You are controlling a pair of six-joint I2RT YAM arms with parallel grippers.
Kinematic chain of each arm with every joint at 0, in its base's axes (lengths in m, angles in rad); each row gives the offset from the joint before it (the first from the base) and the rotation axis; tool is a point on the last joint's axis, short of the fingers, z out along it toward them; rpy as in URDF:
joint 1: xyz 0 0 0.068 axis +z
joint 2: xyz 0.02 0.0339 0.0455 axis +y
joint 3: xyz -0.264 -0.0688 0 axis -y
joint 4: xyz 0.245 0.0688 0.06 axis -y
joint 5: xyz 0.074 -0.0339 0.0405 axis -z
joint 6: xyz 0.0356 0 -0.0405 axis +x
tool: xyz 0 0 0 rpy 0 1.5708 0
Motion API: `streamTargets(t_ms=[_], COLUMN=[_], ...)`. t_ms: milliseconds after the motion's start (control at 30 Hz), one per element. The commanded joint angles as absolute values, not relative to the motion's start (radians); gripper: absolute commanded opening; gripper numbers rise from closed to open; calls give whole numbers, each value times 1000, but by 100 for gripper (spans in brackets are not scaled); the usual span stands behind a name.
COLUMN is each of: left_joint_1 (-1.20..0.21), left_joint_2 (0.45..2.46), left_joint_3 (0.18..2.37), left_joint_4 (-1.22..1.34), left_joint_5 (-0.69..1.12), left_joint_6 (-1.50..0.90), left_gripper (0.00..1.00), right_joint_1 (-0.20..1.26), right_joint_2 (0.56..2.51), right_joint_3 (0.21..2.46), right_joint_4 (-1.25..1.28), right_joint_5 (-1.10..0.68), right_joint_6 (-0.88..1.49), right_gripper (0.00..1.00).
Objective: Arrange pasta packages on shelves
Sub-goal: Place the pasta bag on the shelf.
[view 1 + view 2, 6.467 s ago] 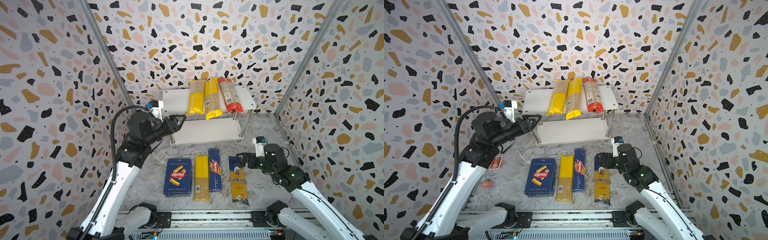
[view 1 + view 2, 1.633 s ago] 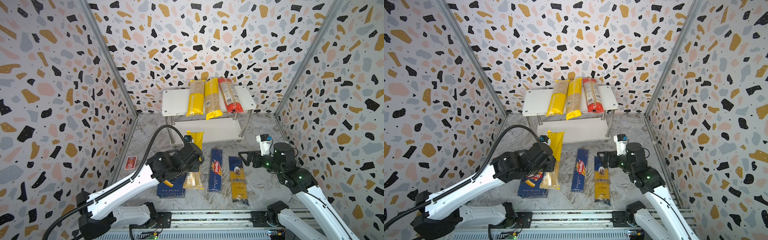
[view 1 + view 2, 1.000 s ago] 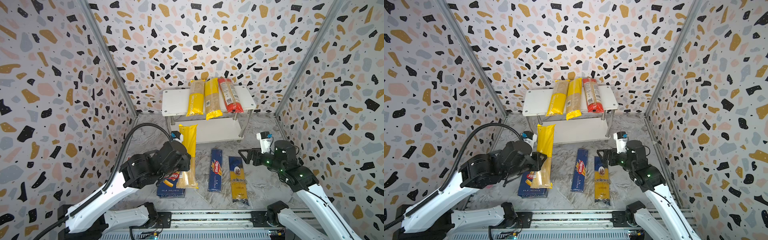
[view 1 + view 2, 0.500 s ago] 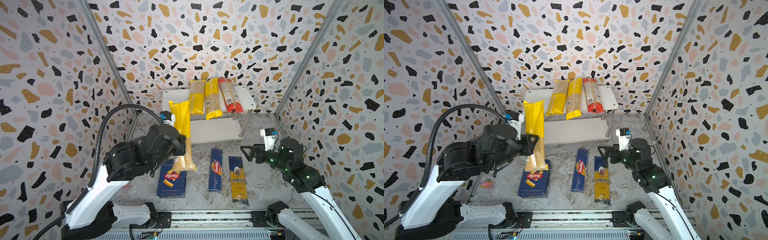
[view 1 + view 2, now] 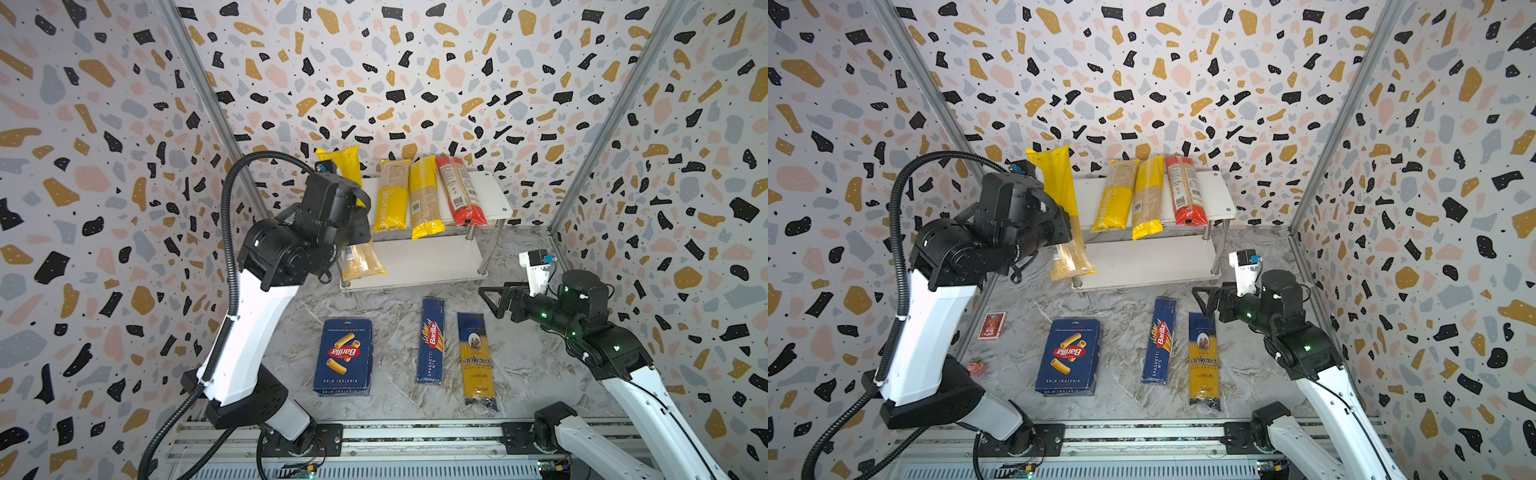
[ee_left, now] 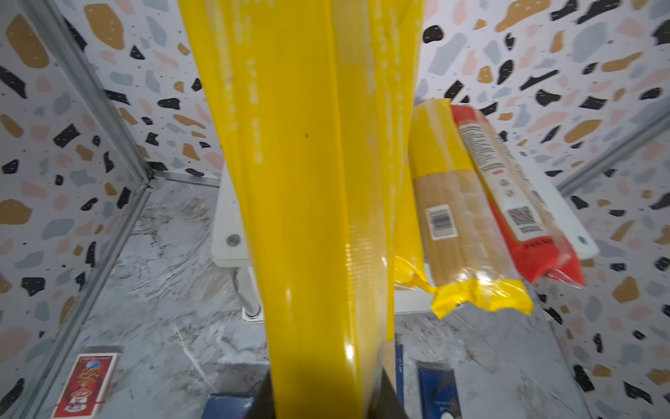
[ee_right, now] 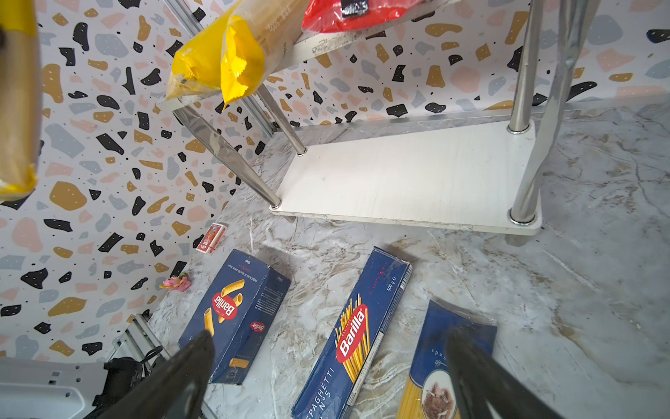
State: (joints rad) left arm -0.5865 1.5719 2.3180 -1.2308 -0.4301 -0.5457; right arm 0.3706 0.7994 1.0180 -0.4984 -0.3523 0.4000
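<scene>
The spaghetti bag should go outward onto the top board's bare part [image 5: 1089, 196] beside the yellow bags, where my left gripper needs to release it, as another fits.
My left gripper [image 6: 322, 399] is shut on a long yellow spaghetti bag [image 5: 338, 164], held upright and tilted in the air at the left end of the shelves [image 5: 486, 195]. The bag fills the left wrist view [image 6: 308, 181]. The top board holds two yellow bags [image 5: 390, 195] [image 5: 424, 195] and a red-orange bag [image 5: 459, 191]. The lower board [image 5: 1150, 262] is bare. On the floor lie a wide Barilla box [image 5: 344, 357], a narrow Barilla box [image 5: 432, 338] and the ankara bag [image 5: 477, 361]. My right gripper [image 5: 488, 297] hovers open above the ankara bag's far end, holding nothing.
A small red card pack [image 5: 992, 325] and a tiny pink object [image 5: 977, 367] lie on the floor by the left wall. Speckled walls close in three sides. The arms' rail [image 5: 374, 432] runs along the front.
My left arm has lifted the yellow bag off the floor and carried it up and back to the shelves' left end. The right gripper has risen, still open.
</scene>
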Motion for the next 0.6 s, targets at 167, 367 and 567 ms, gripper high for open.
streamTargets(t_ms=[167,367,567], left_joint_1=[-420,-321,-248], left_joint_2=[1675,1731,1769], left_joint_3=[2453,2458,2483], left_joint_4=[-975,-910,-874], left_joint_5=[-210,-97,5], left_joint_6=[-469,-466,-464], left_gripper=[11,10,11], right_joint_1=[368,367,368], right_joint_2=[799,814,845], right_joint_3=[1020,974,903], right_joint_4=[-477,-441,-356], right_joint_5=[-346,-343,-400], right_joint_6=[385,408,475], right_gripper=[99,99,99])
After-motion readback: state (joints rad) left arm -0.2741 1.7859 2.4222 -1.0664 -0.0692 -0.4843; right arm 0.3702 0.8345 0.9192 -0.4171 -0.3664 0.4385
